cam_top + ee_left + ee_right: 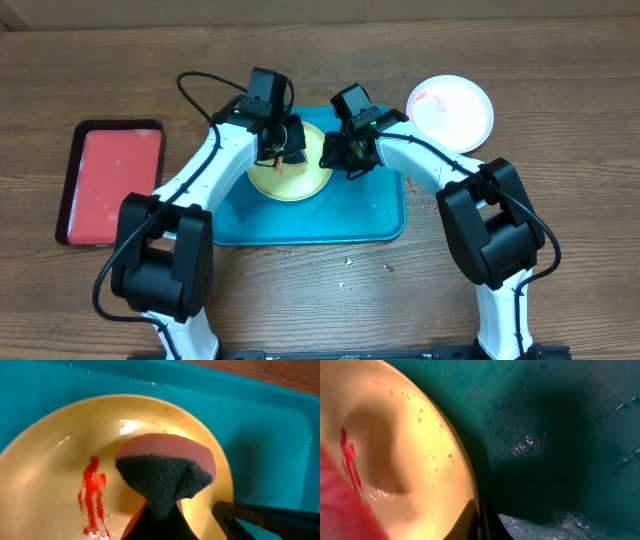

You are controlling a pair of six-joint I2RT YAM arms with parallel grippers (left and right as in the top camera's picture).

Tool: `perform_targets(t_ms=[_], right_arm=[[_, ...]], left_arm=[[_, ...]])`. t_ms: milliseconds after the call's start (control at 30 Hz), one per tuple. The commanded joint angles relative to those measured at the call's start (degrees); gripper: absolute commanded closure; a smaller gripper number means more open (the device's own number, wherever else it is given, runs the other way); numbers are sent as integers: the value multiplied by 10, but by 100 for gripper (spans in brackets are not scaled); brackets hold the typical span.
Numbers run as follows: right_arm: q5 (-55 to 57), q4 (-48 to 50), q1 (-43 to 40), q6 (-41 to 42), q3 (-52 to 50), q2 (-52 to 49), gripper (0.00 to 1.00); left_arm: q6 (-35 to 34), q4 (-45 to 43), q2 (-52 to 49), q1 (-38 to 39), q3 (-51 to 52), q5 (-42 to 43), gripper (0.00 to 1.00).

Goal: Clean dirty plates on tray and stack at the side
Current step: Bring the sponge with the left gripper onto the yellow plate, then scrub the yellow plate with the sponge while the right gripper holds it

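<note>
The red tray [120, 183] is to my left gripper's left in the overhead view, so it needs to lift, swing across and down and release the sponge there.
The yellow-green plate [290, 178] lies on the teal tray [370, 215], with a red smear [91, 495] on it. My left gripper [287, 150] is shut on a pink sponge with a dark scouring face [165, 472], held over the plate's middle. My right gripper [335, 155] is shut on the plate's right rim [472, 505], one finger on each side. The white plate [452, 110] with a faint red smear sits on the table right of the tray. The light blue plate is out of view.
A red tray with a dark rim [110, 180] lies on the table to the left. Small crumbs [388, 266] lie on the wood in front of the teal tray. Water drops [530, 442] wet the tray floor.
</note>
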State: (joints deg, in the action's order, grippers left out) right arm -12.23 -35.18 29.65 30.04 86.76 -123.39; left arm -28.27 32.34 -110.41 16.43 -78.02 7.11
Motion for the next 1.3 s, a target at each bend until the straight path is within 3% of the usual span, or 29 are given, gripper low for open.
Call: perform_targets(t_ms=[0,133,300,567,700,867,967,1133,1267], right_arm=[[19,-2,0,4,-3,-19,96],[56,-5,0,4,-3,-19,96],[82,-15,0,2,-3,-19,96],[82,-14,0,2,-3,-19,96],[82,-14,0,2,-3,-19,96],[81,-13,0,2,-3,-19,96],[82,-13,0,2,-3,-19,96],[82,-14,0,2,-3,-19,96],[82,-17,0,2,-3,-19,96]], left_arm=[[-20,-2,-44,1,4,-4,96],[-16,6,-72,-3,4,-51,96],[16,34,-74,-12,0,-179,96],[18,134,-72,-26,-72,-289,96],[19,153,-72,-26,-117,-233,96],[19,101,-76,-23,-115,-8,96],[19,61,-88,-9,-102,55,96],[19,61,-127,11,-101,41,96],[19,95,-134,5,-101,-63,96]])
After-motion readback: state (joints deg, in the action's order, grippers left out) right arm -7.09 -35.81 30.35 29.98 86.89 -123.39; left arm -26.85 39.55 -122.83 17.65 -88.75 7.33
